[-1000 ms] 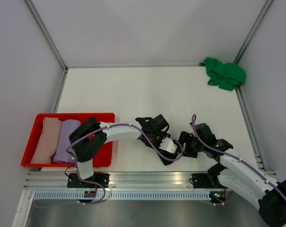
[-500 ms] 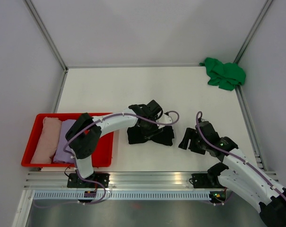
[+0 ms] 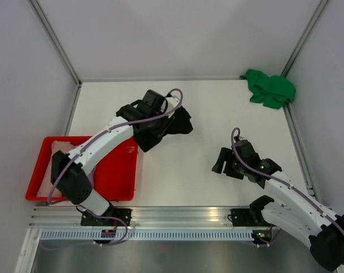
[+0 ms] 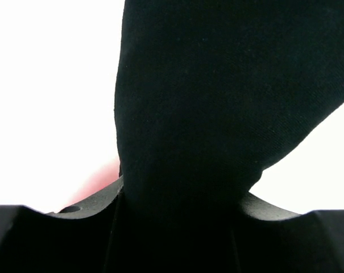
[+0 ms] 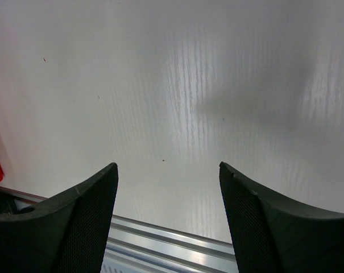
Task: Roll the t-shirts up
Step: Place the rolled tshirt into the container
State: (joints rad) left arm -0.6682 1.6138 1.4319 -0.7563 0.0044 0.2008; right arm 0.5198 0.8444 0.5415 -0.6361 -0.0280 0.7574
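Next I should move my left gripper left in the top view and down to release the black t-shirt, as the red tray's bare bottom lies below it on that side.
The black t-shirt (image 3: 178, 121) hangs bunched from my left gripper (image 3: 162, 127), which is shut on it and holds it above the table, just beyond the red tray. In the left wrist view the black cloth (image 4: 217, 108) fills the space between the jaws. The bright green t-shirt (image 3: 269, 89) lies crumpled in the far right corner. A pale pink t-shirt (image 3: 59, 146) shows in the tray; my left arm hides the lilac one. My right gripper (image 3: 219, 163) is open and empty over bare table, its fingers (image 5: 83, 219) wide apart.
The red plastic tray (image 3: 119, 170) sits at the near left, partly under my left arm. An aluminium rail (image 5: 166, 239) runs along the table's near edge, just below my right gripper. Walls with metal posts enclose the table on three sides.
My left gripper has lifted the black t-shirt from the near centre of the table and carried it back and to the left. My right gripper has drawn slightly back, empty.
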